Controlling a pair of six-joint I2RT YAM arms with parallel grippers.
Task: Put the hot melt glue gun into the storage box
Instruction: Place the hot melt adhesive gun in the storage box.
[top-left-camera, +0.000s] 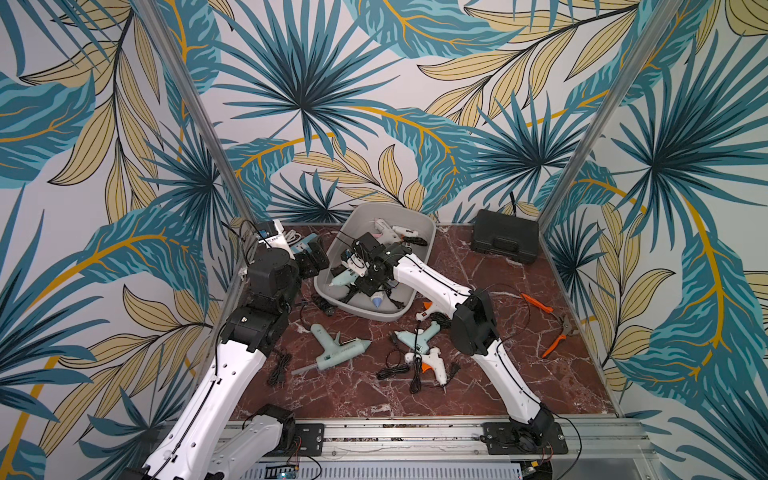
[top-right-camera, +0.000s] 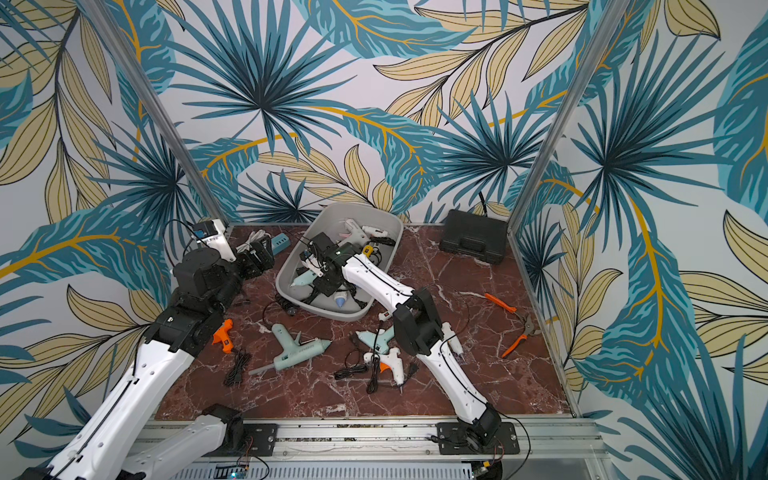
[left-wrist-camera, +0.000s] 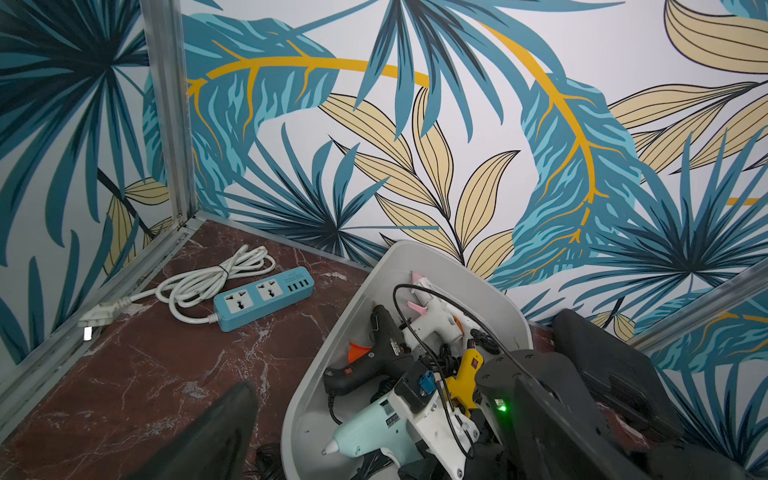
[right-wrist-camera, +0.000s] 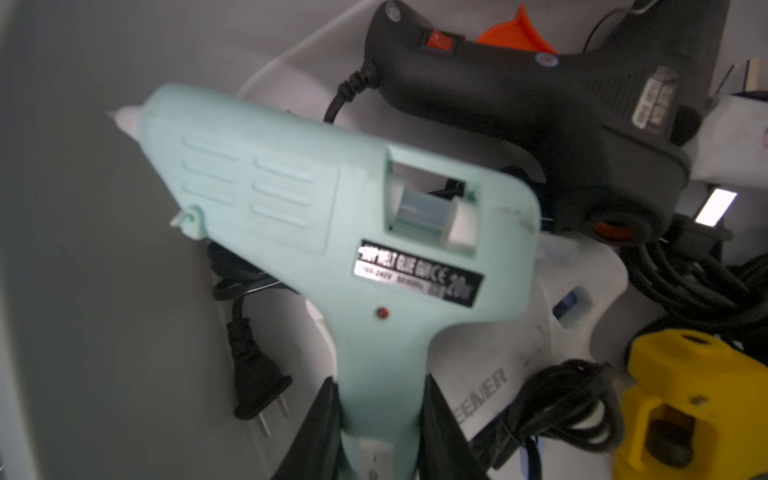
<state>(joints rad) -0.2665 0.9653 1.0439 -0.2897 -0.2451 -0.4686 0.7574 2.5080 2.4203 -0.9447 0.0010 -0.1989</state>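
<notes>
I will next lower my right gripper gently toward the box's bottom (top-left-camera: 342, 289) (right-wrist-camera: 304, 86) beside the black gun and let go of the mint gun, because the mint gun already hangs between the box's sides.
A mint-green hot melt glue gun (right-wrist-camera: 332, 232) hangs inside the light-grey storage box (top-left-camera: 361, 220), nozzle toward the box's near-left wall. My right gripper (right-wrist-camera: 380, 390) is shut on its handle. Both top views show the held gun (top-left-camera: 343, 277) (top-right-camera: 305, 277) low in the box (top-right-camera: 332, 216), under the right gripper (top-left-camera: 353, 266). A black gun (left-wrist-camera: 374, 357), a yellow one (left-wrist-camera: 467, 374) and a white one (left-wrist-camera: 432, 324) lie in the box around it. My left gripper (top-left-camera: 316, 259) (top-right-camera: 259, 259) stands open and holds nothing, just left of the box; one of its fingers (left-wrist-camera: 216, 432) shows over the table.
Loose on the red marble table lie a large mint gun (top-left-camera: 332, 349), a smaller mint gun (top-left-camera: 417, 338), a white gun (top-left-camera: 432, 361) and an orange one (top-right-camera: 222, 330), with tangled black cords. A blue power strip (left-wrist-camera: 264, 297) sits back left, a black case (top-left-camera: 505, 239) back right, orange-handled cutters (top-left-camera: 559, 332) at the right.
</notes>
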